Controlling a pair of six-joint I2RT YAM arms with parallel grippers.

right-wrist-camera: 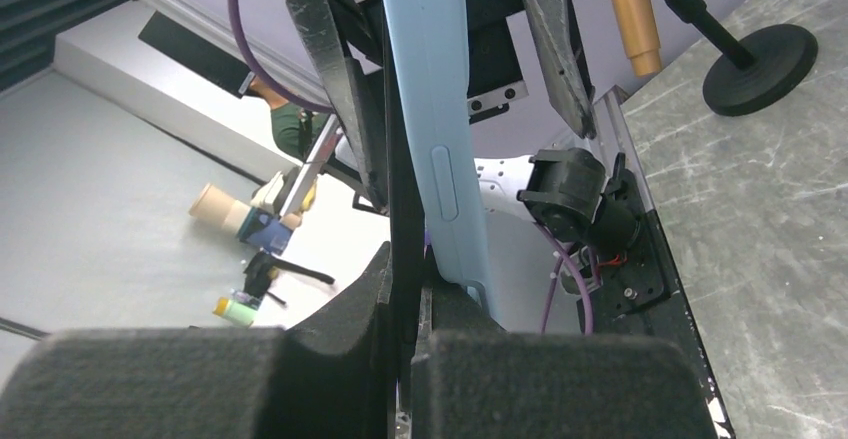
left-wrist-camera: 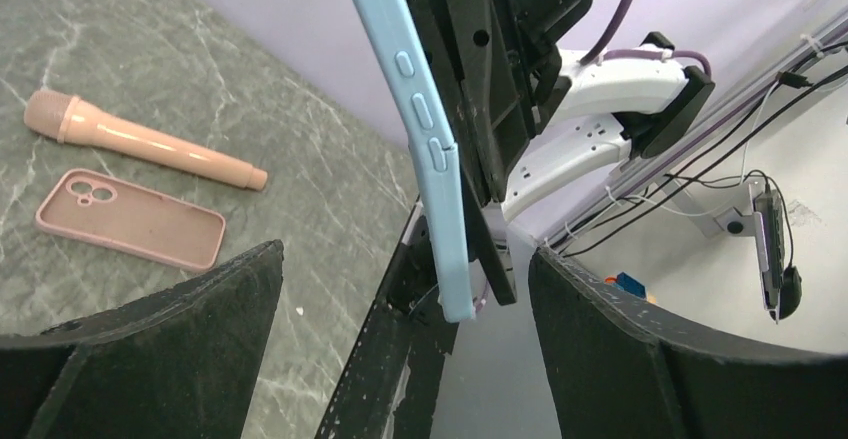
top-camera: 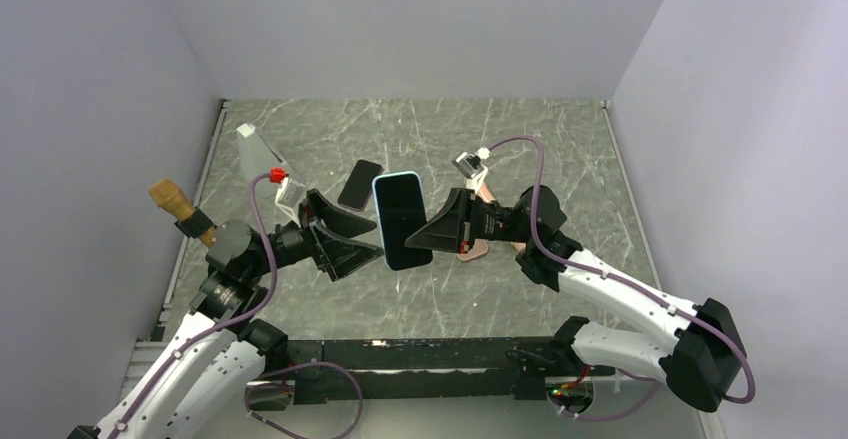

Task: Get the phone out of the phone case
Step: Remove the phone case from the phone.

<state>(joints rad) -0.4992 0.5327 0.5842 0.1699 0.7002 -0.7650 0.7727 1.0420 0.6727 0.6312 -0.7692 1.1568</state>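
Observation:
My right gripper should move down and outward to let go of the phone on the marble beside the second dark phone. That spot is below and outward of the gripper.
A black phone (top-camera: pixel 402 224) in a light blue case (top-camera: pixel 398 176) hangs in the air between my two grippers. My right gripper (top-camera: pixel 432 235) is shut on the phone's right edge. In the right wrist view the pads (right-wrist-camera: pixel 330 369) pinch the black phone (right-wrist-camera: pixel 403 209), and the blue case (right-wrist-camera: pixel 435 129) stands slightly off it beside the pads. My left gripper (top-camera: pixel 368 246) is open, its jaws wide on either side of the phone's left edge without touching it. In the left wrist view the case (left-wrist-camera: pixel 430 149) sits between the open fingers (left-wrist-camera: pixel 190 339).
A pink phone case (left-wrist-camera: pixel 130 217) and a pink microphone (left-wrist-camera: pixel 140 144) lie on the marble table under the right arm. A second dark phone (top-camera: pixel 360 184) lies behind the held one. A brown microphone on a black stand (top-camera: pixel 178 205) is at the left edge.

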